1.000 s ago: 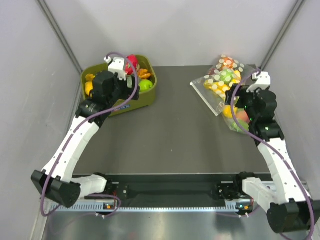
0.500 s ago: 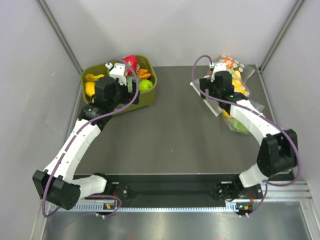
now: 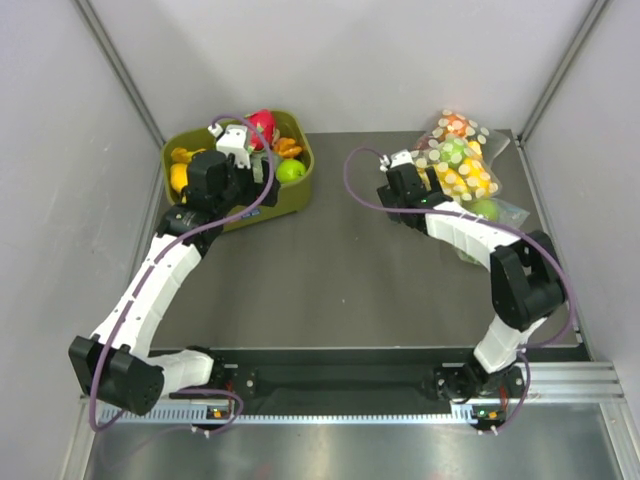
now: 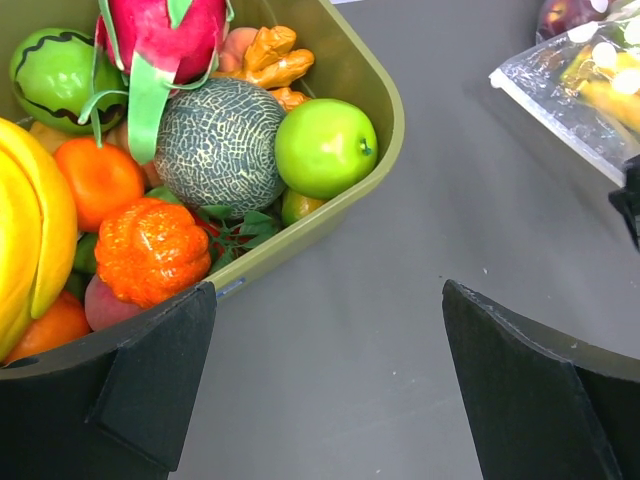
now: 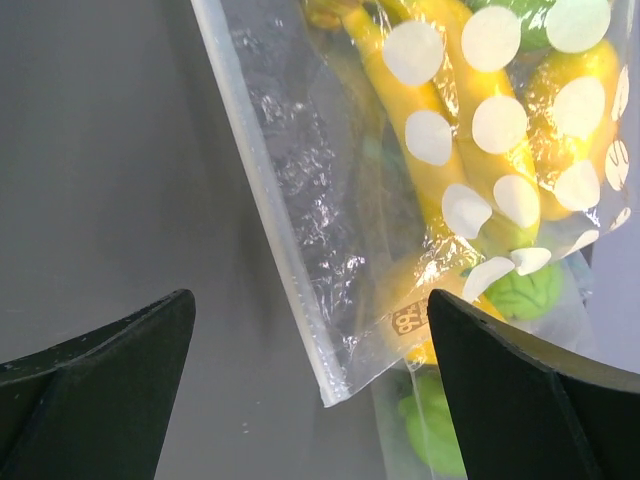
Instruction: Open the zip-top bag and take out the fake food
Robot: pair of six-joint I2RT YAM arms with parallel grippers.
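Note:
My right gripper will go down onto the near corner of the zip-top bag (image 5: 334, 376) and close, since that corner lies below it, lined up between its open fingers.
The zip-top bag (image 3: 458, 172) lies at the back right of the table, clear with white dots. Through it I see a yellow banana bunch (image 5: 440, 130) and green fruit (image 5: 525, 290). Its zip strip (image 5: 262, 195) runs along the left edge. My right gripper (image 3: 408, 192) sits at that edge, open. In the right wrist view the gripper (image 5: 310, 330) has the bag's near corner between its jaws, not touching it. My left gripper (image 3: 248, 172) is open and empty over bare table (image 4: 325, 330), beside the olive bin.
The olive bin (image 3: 308, 165) at the back left holds toy fruit, among them a pink dragon fruit (image 4: 165, 35) and a green apple (image 4: 325, 147). A second dotted bag with orange pieces (image 3: 460, 127) lies behind the zip-top bag. A plain clear bag with a green fruit (image 3: 487, 209) lies beside it.
My right arm has swung left over the bags to their left side, and its gripper now faces the zip edge. The left arm has barely moved.

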